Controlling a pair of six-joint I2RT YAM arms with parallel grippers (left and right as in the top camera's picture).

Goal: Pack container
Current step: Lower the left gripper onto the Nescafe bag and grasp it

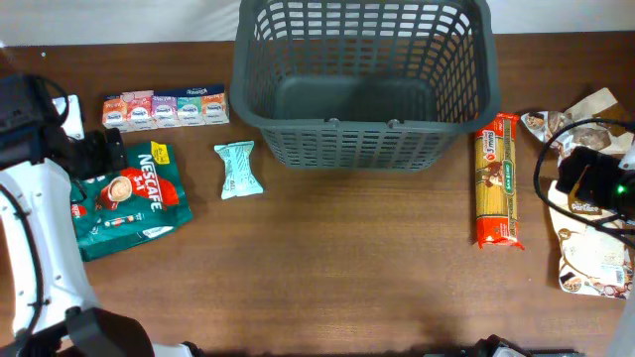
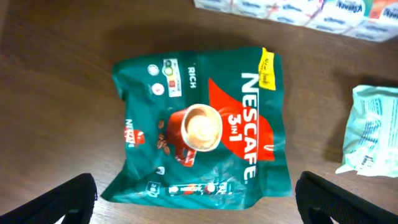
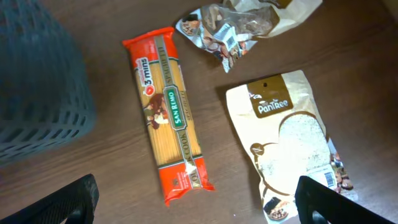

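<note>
The bag lies flat. My left gripper should next move down and to the right in the overhead view, onto the red patch (image 1: 142, 184) (image 2: 236, 121) beside the Nescafe lettering.
The container (image 1: 362, 127) is a large dark grey slotted basket at the back centre of the table, and nothing shows inside it. A green Nescafe bag (image 2: 202, 124) lies flat at the left (image 1: 129, 198). My left gripper (image 2: 199, 198) hovers over the bag's near edge, open, its fingers (image 2: 68, 200) wide apart and holding nothing. On the right, a red and yellow spaghetti packet (image 3: 166, 112) lies lengthwise beside the container (image 3: 37, 93). My right gripper (image 3: 199, 200) hangs open above bare wood, between the spaghetti packet and a cream PanTree bag (image 3: 292, 143).
A row of small cartons (image 1: 166, 107) lies at the back left, and a mint-green packet (image 1: 238, 169) sits between the Nescafe bag and the container. A crumpled snack bag (image 3: 227, 28) lies behind the PanTree bag. The right arm's cable (image 1: 546, 169) loops near the spaghetti.
</note>
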